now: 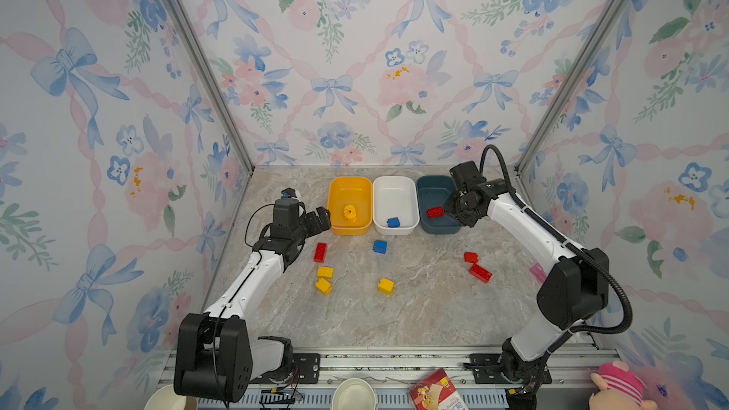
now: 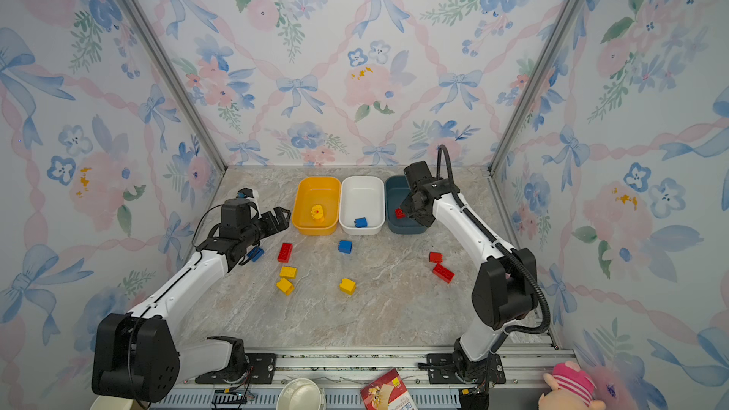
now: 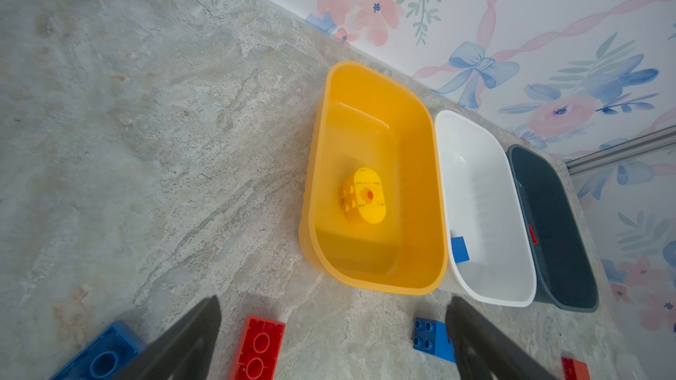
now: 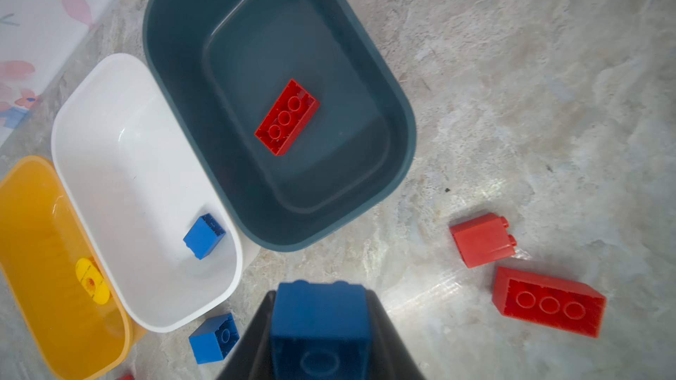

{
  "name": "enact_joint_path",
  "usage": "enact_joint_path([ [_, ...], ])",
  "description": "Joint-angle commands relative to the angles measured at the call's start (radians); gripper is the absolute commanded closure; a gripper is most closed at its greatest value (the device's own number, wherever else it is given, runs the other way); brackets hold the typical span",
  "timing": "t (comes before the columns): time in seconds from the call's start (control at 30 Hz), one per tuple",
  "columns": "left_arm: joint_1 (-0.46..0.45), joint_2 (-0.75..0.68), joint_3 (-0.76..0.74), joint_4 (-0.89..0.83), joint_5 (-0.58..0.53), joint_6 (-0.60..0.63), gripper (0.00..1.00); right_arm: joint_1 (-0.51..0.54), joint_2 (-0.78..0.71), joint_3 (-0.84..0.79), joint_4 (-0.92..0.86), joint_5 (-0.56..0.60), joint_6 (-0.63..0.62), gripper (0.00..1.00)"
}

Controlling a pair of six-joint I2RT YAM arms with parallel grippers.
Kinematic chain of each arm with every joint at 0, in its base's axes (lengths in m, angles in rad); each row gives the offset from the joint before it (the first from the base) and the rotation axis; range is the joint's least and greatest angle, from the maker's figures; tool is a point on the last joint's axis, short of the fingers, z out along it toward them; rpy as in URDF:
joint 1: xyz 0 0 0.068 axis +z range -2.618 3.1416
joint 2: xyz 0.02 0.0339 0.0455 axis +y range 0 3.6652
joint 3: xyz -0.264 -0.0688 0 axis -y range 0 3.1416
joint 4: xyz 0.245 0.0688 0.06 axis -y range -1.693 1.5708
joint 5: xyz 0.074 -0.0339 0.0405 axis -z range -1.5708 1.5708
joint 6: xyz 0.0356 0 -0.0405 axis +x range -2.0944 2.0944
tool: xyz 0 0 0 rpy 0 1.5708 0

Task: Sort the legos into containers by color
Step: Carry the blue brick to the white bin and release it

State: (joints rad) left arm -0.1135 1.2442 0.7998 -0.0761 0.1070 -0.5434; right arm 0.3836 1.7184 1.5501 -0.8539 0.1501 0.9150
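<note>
My right gripper holds its own lego and will next swing across the teal tub to the white tub (image 4: 158,193), go down and let go of it inside, because that tub already holds a blue lego.
Three containers stand in a row at the back: a yellow tub (image 1: 350,184) holding a yellow lego (image 1: 349,212), a white tub (image 1: 394,184) holding a blue one (image 1: 393,222), and a teal tub (image 1: 429,184) holding a red one (image 1: 435,212). My right gripper (image 1: 453,207) hangs over the teal tub's front right corner, shut on a blue lego (image 4: 320,323). My left gripper (image 1: 321,218) is open and empty just left of the yellow tub (image 3: 373,177). Loose on the table lie red (image 1: 320,252), blue (image 1: 380,246), yellow (image 1: 325,272) and red (image 1: 480,272) legos, and another blue (image 2: 255,254) under the left arm.
More yellow bricks (image 1: 323,286) (image 1: 385,286) and a small red one (image 1: 471,257) lie mid-table. Flowered walls close in on three sides. Along the front rail are paper cups (image 1: 354,394), a red packet (image 1: 434,392) and a pink plush toy (image 1: 619,388).
</note>
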Motion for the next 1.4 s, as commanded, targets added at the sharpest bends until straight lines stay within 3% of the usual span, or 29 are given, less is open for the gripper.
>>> enact_joint_path([
  [0.0,0.013,-0.026,-0.011,0.006,0.021,0.016,0.02,0.044,0.050,0.068,-0.011,-0.010,-0.037,0.77],
  [0.33,0.046,-0.035,-0.010,0.006,0.052,0.038,0.02,0.145,0.236,0.228,0.036,-0.045,-0.084,0.77],
  [1.0,0.063,-0.025,-0.003,0.011,0.061,0.048,0.02,0.163,0.610,0.634,-0.067,-0.070,-0.247,0.75],
  [1.13,0.066,-0.020,0.000,0.012,0.059,0.046,0.02,0.163,0.652,0.681,-0.101,-0.078,-0.263,0.70],
  [1.37,0.072,-0.001,0.001,0.014,0.055,0.041,0.02,0.160,0.678,0.707,-0.128,-0.096,-0.284,0.51],
])
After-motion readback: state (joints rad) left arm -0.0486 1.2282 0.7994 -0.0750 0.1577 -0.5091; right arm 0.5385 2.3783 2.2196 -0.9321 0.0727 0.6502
